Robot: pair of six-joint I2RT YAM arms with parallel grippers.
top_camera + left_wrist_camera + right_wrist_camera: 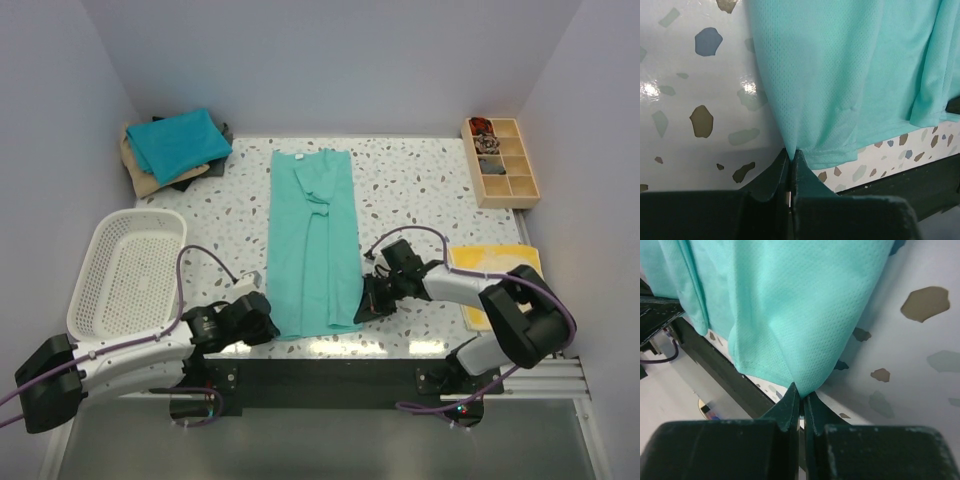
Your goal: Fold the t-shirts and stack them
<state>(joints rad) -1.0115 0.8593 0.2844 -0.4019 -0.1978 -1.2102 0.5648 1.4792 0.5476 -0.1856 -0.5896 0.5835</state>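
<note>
My left gripper should next lift the t-shirt's hem corner that it is holding, carry it outward to the t-shirt's middle (287,228) and let it go there, because the t-shirt still lies long.
A light sea-green t-shirt (312,240) lies in a long narrow strip down the middle of the table, sleeves folded in, collar at the far end. My left gripper (268,324) is shut on its near left hem corner, seen pinched in the left wrist view (791,150). My right gripper (365,306) is shut on the near right hem corner, seen in the right wrist view (801,390). The cloth (840,75) (790,305) rises a little off the table at both corners. A stack of folded shirts, teal-blue (178,140) on top over tan and dark ones, sits at the far left.
A white mesh basket (125,270) stands at the left. A wooden compartment tray (500,160) sits at the far right. Flat yellow and tan sheets (490,265) lie at the right by my right arm. The table's near edge runs just below the hem.
</note>
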